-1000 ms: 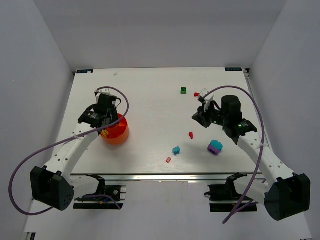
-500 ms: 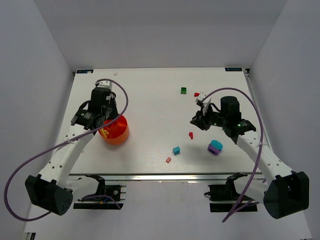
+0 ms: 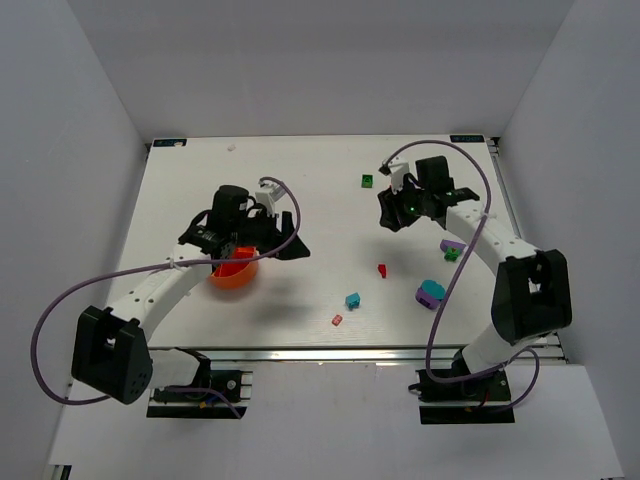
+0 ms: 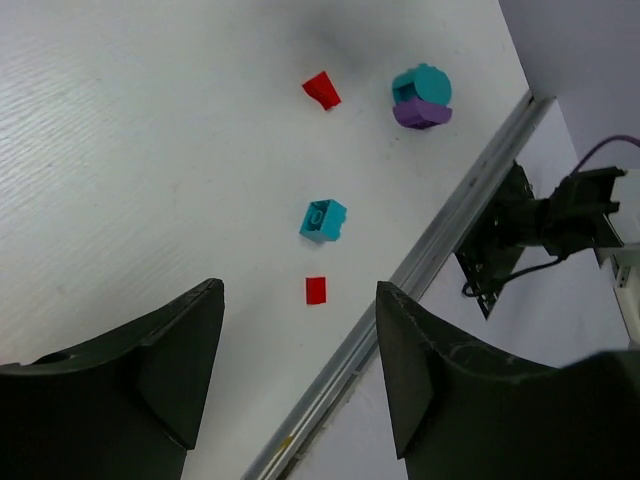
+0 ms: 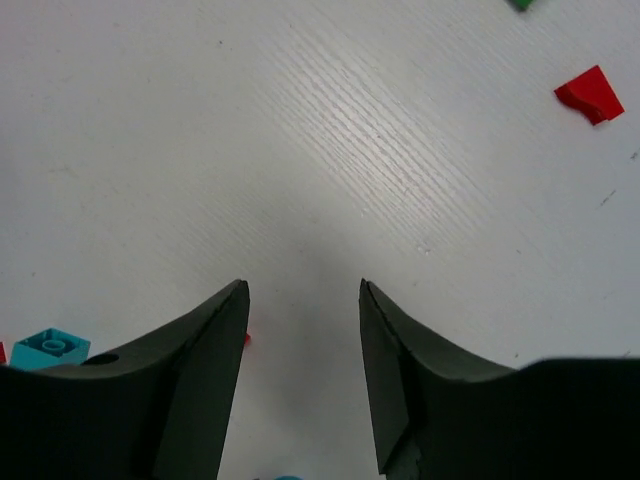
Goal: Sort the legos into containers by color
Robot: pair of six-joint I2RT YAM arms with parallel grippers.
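Note:
The small red flat brick [image 3: 337, 320] [image 4: 316, 290] is below my left gripper and nearer my base. I should lower my left gripper next, back toward the front edge of the table and onto that brick.
The orange bowl [image 3: 233, 274] sits left of centre, partly under my left arm. My left gripper [image 3: 295, 236] is open and empty, raised just right of the bowl. In its wrist view it [image 4: 300, 330] looks down on a red brick [image 4: 321, 89], a teal brick on a purple one [image 4: 421, 97], a teal brick [image 4: 323, 220] and a small red flat brick [image 4: 316, 290]. My right gripper [image 3: 389, 214] is open and empty near the green brick [image 3: 368, 181]. Its wrist view [image 5: 303, 300] shows bare table between the jaws and a red brick [image 5: 590, 95]. The red bowl is out of view.
A purple brick [image 3: 453, 245] and a green one [image 3: 451, 257] lie beside my right forearm. The red brick [image 3: 381, 270], teal brick [image 3: 352, 300], small red flat brick [image 3: 337, 320] and teal-on-purple pair [image 3: 431, 293] lie near the table's front edge [image 3: 330, 350].
My left gripper has swung right, away from over the orange bowl. My right arm has moved towards the far side, uncovering the purple and green bricks.

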